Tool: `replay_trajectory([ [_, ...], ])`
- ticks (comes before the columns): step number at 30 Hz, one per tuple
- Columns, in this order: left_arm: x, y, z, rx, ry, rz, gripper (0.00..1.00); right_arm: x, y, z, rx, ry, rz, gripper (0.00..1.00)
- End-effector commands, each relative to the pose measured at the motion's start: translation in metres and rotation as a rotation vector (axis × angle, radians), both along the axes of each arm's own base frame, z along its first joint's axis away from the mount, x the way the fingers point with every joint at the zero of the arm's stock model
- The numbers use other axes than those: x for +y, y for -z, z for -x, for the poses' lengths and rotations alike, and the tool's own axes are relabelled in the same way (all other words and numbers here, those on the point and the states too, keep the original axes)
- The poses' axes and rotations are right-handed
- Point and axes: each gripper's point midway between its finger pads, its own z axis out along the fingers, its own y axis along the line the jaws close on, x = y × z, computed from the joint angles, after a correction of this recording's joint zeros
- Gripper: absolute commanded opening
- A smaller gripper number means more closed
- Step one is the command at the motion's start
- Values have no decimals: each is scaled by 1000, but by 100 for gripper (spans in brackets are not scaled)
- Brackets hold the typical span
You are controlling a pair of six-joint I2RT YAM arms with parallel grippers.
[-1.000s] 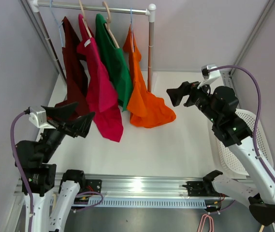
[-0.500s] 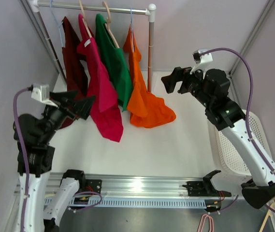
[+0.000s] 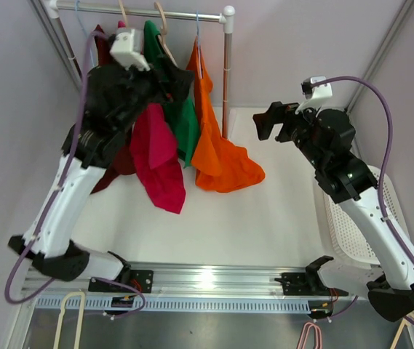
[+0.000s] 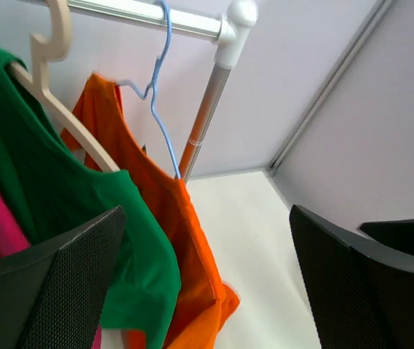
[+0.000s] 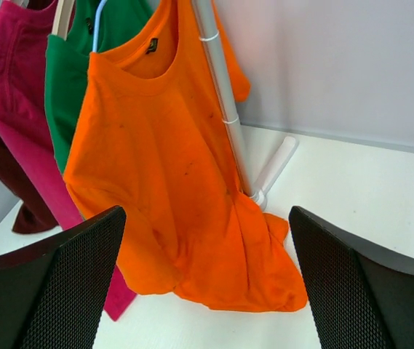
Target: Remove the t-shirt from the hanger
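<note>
My left gripper moves outward and across onto the blue hanger's thin neck (image 3: 198, 36) (image 4: 154, 75) next. The hanger's neck hangs outward of the gripper and to its right in the top view.
Several t-shirts hang on a rail (image 3: 141, 11). The orange t-shirt (image 3: 217, 156) (image 5: 170, 182) hangs at the right end on a thin blue hanger (image 4: 159, 109), its hem pooled on the table beside the rack post (image 3: 226, 80). Left of it is a green t-shirt (image 4: 46, 182) on a cream hanger (image 4: 54, 102). My left gripper (image 3: 177, 83) (image 4: 207, 211) is raised high in front of the green shirt's shoulder, open and holding nothing. Off to the right of the orange shirt, my right gripper (image 3: 263, 120) (image 5: 207, 211) faces it, open and apart from it.
A pink t-shirt (image 3: 159, 160) and a maroon one (image 3: 123, 163) hang further left, partly hidden behind my left arm. A white mesh basket (image 3: 341, 233) sits at the table's right edge under my right arm. Grey walls close in on both sides.
My left arm has swung up from low at the left to the rail, in front of the green and pink shirts. My right gripper shifted slightly. Both stayed open.
</note>
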Motion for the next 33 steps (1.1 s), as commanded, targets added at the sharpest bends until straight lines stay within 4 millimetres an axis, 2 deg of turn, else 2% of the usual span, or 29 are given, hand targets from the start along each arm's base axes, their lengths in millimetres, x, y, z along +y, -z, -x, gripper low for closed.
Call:
replay_trajectory([
  [1, -8, 3, -36, 23, -159, -98, 100, -17, -11, 6, -34, 67, 3, 100],
  [2, -21, 9, -43, 34, -159, -123, 99, -20, -10, 6, -33, 83, 4, 99],
  [3, -23, -5, -48, 4, -176, -135, 100, -23, -10, 6, -32, 96, 4, 100],
  [4, -35, 6, -67, 24, -213, -172, 100, -27, -11, 8, -32, 110, 2, 99],
  [5, -37, -3, -72, 1, -228, -170, 100, -29, -11, 9, -33, 117, 3, 100],
  [8, -44, 11, -100, -3, -297, -205, 98, -41, -11, 13, -29, 158, -8, 99],
  [10, -41, 9, -109, -18, -341, -193, 96, -52, -14, 17, -31, 184, -23, 99],
  [11, -40, 17, -116, -9, -369, -206, 95, -55, -12, 18, -28, 191, -24, 99],
  [13, -39, 18, -121, -14, -389, -208, 87, -61, -14, 20, -28, 199, -33, 99],
  [21, -40, 27, -141, -37, -445, -226, 86, -78, -17, 30, -30, 220, -42, 99],
  [24, -41, 25, -146, -58, -454, -222, 80, -81, -17, 31, -27, 225, -40, 99],
  [25, -43, 26, -149, -63, -454, -225, 73, -82, -17, 32, -25, 225, -37, 100],
  [26, -44, 26, -150, -68, -453, -232, 72, -81, -17, 33, -24, 221, -42, 99],
  [33, -50, 31, -166, -95, -454, -222, 71, -79, -15, 40, -14, 198, -65, 99],
])
